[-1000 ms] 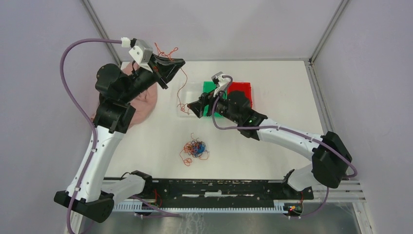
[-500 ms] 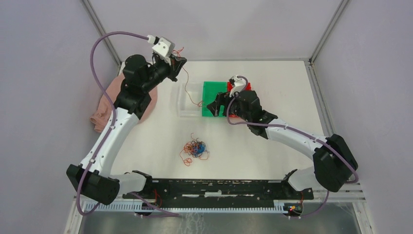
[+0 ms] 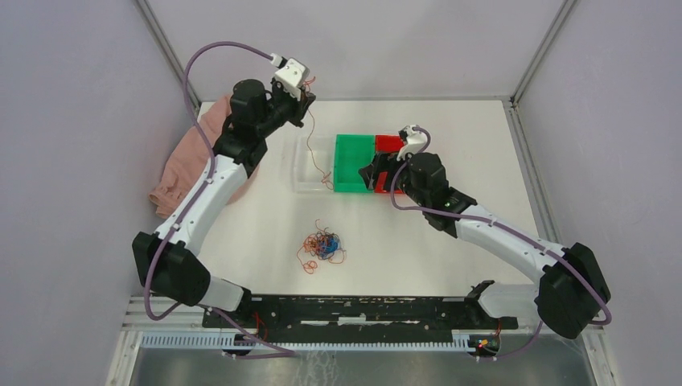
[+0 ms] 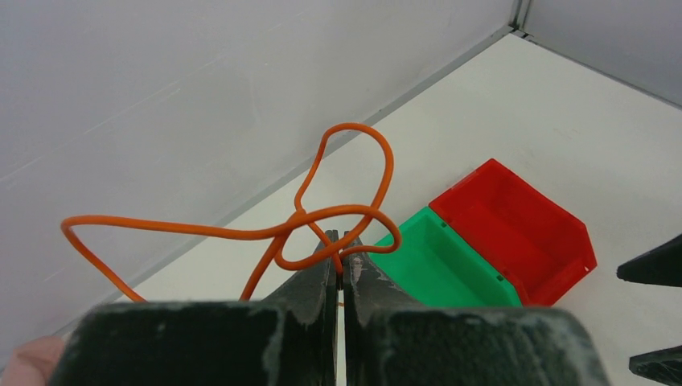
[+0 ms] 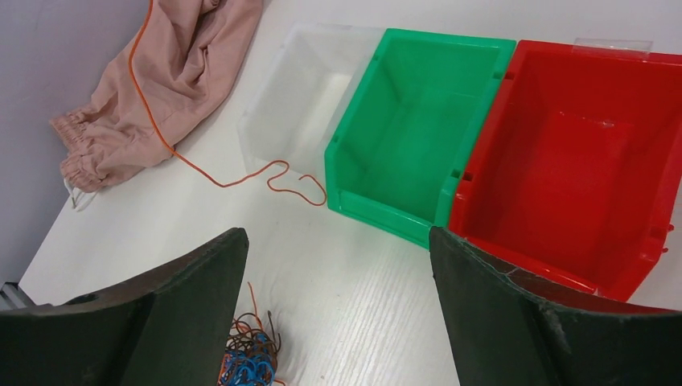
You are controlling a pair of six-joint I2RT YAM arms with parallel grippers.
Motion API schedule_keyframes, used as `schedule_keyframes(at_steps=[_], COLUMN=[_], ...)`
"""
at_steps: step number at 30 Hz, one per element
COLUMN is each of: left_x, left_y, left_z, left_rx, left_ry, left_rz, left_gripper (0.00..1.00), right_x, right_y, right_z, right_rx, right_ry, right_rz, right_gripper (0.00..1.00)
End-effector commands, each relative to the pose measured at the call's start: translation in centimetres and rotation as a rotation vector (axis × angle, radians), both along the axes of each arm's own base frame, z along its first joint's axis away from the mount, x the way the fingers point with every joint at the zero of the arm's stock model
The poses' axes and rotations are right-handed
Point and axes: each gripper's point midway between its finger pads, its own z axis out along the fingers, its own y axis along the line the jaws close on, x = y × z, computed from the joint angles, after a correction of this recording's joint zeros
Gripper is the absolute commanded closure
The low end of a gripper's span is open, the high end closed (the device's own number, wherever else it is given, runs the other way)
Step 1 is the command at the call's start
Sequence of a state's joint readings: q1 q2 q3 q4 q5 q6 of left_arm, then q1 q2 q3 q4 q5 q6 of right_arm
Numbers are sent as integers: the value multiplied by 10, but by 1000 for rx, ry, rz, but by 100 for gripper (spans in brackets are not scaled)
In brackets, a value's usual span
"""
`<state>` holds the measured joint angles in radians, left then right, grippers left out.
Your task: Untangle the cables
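I need to move my left gripper down over the clear bin [image 3: 314, 164] and let go of the orange cable inside it, because the cable hangs apart from the tangle in the middle of the table.
My left gripper [image 3: 304, 96] is raised at the far left and shut on a thin orange cable [image 3: 315, 153]. The cable loops above the fingertips in the left wrist view [image 4: 322, 215], where the gripper [image 4: 338, 241] pinches it. It hangs down, and its curly lower end dangles in the air over the clear bin [image 5: 281, 178]. A tangle of orange, blue and dark cables [image 3: 322, 246] lies mid-table, and also shows in the right wrist view [image 5: 245, 363]. My right gripper [image 3: 370, 174] is open and empty over the green and red bins; it stands wide in its own view [image 5: 338, 241].
A clear bin [image 3: 302, 167], a green bin [image 3: 354, 188] and a red bin [image 3: 392, 141] stand side by side at the far middle. A pink cloth [image 3: 186, 169] lies at the far left. The cell walls stand close behind the left gripper.
My left arm has swung right and back, carrying the orange cable with it. My right gripper has drawn back to the right, from the clear bin to over the green and red bins.
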<state>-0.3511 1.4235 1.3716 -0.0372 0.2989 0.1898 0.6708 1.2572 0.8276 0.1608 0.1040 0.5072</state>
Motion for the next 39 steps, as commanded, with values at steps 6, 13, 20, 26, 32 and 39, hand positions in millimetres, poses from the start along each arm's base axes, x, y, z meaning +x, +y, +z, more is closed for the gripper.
schedule_keyframes(at_steps=[6, 13, 20, 26, 32, 39], left_x=[30, 30, 31, 40, 54, 86], left_y=[12, 13, 9, 6, 6, 10], left_z=[91, 86, 30, -36, -64, -73], left_rx=[3, 46, 91, 149, 206, 216], left_ry=[-250, -234, -110, 15, 39, 51], left_rz=[65, 51, 25, 9, 14, 101], left_gripper=[97, 97, 97, 97, 97, 97], right_x=[4, 7, 9, 10, 10, 12], right_y=[-8, -8, -12, -18, -20, -19], right_z=[10, 7, 6, 5, 3, 5], right_rx=[6, 14, 18, 27, 31, 43], right_ry=[-16, -2, 3, 5, 9, 4], right_rz=[-37, -44, -65, -88, -91, -93], right_gripper=[12, 13, 13, 14, 14, 15])
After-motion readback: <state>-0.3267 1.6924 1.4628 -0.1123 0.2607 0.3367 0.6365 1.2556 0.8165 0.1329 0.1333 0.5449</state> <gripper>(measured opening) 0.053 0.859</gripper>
